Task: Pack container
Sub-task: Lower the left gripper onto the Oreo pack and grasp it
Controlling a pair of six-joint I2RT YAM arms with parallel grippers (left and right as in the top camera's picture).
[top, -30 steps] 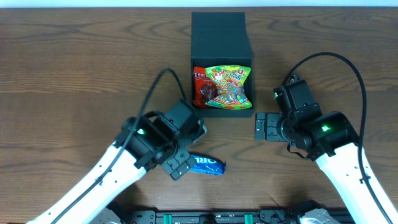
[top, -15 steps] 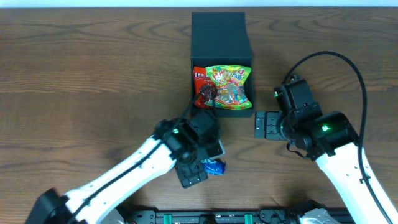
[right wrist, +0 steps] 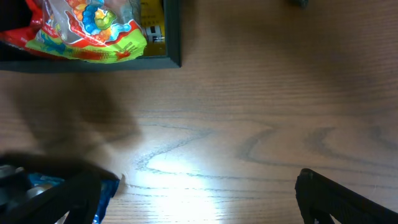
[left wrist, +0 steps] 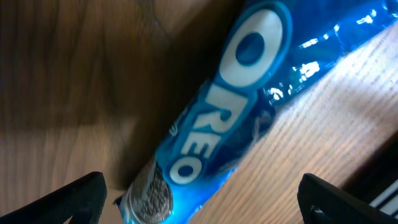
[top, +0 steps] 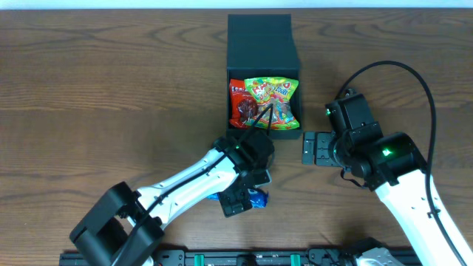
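Observation:
I should next lower my left gripper and move it along the lettering toward the middle of the Oreo packet, closing across it, because my open fingertips straddle only the packet's end.
The dark square box (top: pixel 264 37) stands open at the table's back centre, its flap lid behind it. Inside lie a green-and-red candy bag (top: pixel 274 100) and a red packet (top: pixel 240 105); the box corner also shows in the right wrist view (right wrist: pixel 171 37). A blue Oreo packet (left wrist: pixel 236 118) lies flat on the table, mostly hidden under my left arm in the overhead view (top: pixel 256 198). My left gripper (left wrist: pixel 202 202) is open, its fingers straddling the packet's lower end just above it. My right gripper (top: pixel 311 149) is open and empty, right of the box front.
The dark wooden table (top: pixel 111 96) extends left and right of the box. The table's front edge with a black rail (top: pixel 295 258) lies in front of the Oreo packet. My right arm (top: pixel 399 177) occupies the right front area.
My left arm swung right and turned over the Oreo packet, so the gripper now sits above it. The right arm has not moved.

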